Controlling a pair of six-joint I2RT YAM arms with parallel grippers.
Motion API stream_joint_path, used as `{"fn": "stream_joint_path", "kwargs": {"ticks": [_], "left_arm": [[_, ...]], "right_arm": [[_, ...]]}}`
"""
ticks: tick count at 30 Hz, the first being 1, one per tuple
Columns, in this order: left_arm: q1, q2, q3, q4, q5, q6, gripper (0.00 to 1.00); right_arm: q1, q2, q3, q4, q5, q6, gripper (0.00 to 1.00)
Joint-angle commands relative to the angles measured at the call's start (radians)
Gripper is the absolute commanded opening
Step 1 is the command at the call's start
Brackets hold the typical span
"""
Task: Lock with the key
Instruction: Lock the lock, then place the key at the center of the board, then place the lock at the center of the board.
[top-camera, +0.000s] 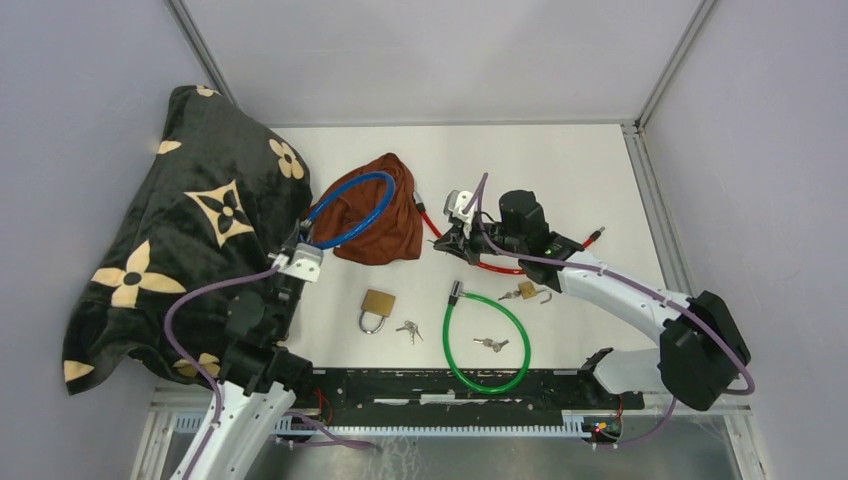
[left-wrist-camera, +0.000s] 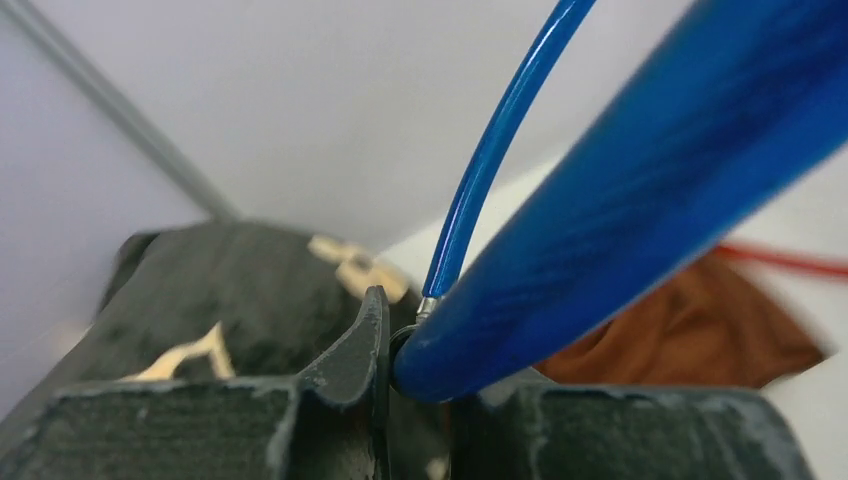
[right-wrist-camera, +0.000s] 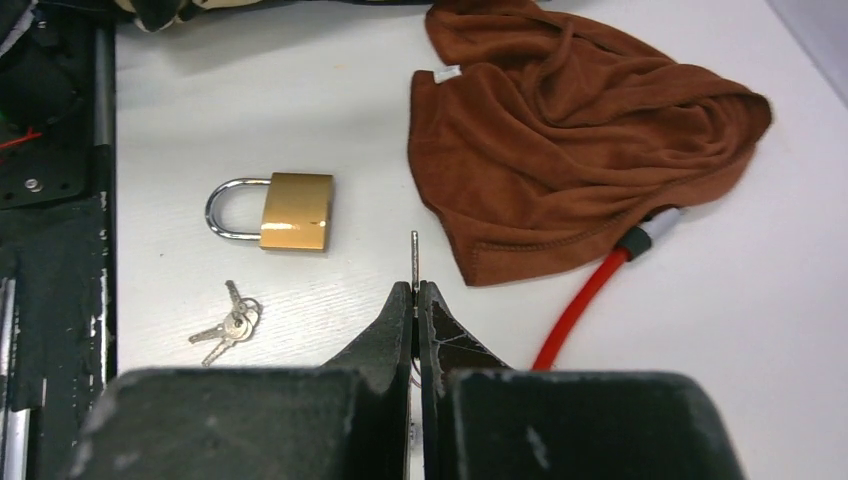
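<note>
My left gripper needs to lower back and let go of the blue end on the tabletop between blanket and padlock, because that bare spot is below and back of my left gripper.
My left gripper is shut on the end of a blue cable lock and holds its loop up over the brown cloth. In the left wrist view the thick blue end sits pinched between the jaws of the left gripper. My right gripper is shut on a small silver key. The key's blade sticks out past the tips of the right gripper and points towards the cloth and the blue lock. The two grippers are well apart.
A brown cloth lies mid-table beside the end of a red cable. A brass padlock and a key bunch lie in front. A green cable lock, more keys and a small padlock lie front right. A black patterned blanket fills the left.
</note>
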Motion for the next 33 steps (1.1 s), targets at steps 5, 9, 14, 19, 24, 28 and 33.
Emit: {"fn": "stream_joint_path", "kwargs": {"ticks": [5, 9, 14, 19, 24, 28, 33], "left_arm": [[0.004, 0.215, 0.072, -0.484, -0.397, 0.359, 0.02], [0.004, 0.248, 0.018, -0.591, -0.439, 0.473, 0.02], [0.003, 0.214, -0.071, -0.647, -0.462, 0.648, 0.02], [0.004, 0.224, -0.052, -0.847, -0.296, 0.657, 0.69], [0.004, 0.289, 0.117, -1.100, -0.118, 0.652, 1.00], [0.003, 0.322, 0.284, -1.252, 0.030, 0.647, 1.00], [0.002, 0.338, 0.487, -1.326, 0.313, 0.528, 1.00]], "right_arm": [[-0.006, -0.104, -0.017, -0.045, 0.086, -0.045, 0.00], [-0.004, -0.113, -0.014, -0.047, 0.067, -0.038, 0.00], [0.031, -0.095, -0.003, -0.011, 0.062, -0.015, 0.00], [0.131, 0.058, 0.122, -0.008, 0.072, 0.014, 0.00], [0.197, 0.275, 0.307, 0.009, 0.057, 0.156, 0.00], [0.256, 0.477, 0.462, 0.024, 0.017, 0.288, 0.00], [0.315, 0.712, 0.609, 0.034, -0.066, 0.433, 0.00]]}}
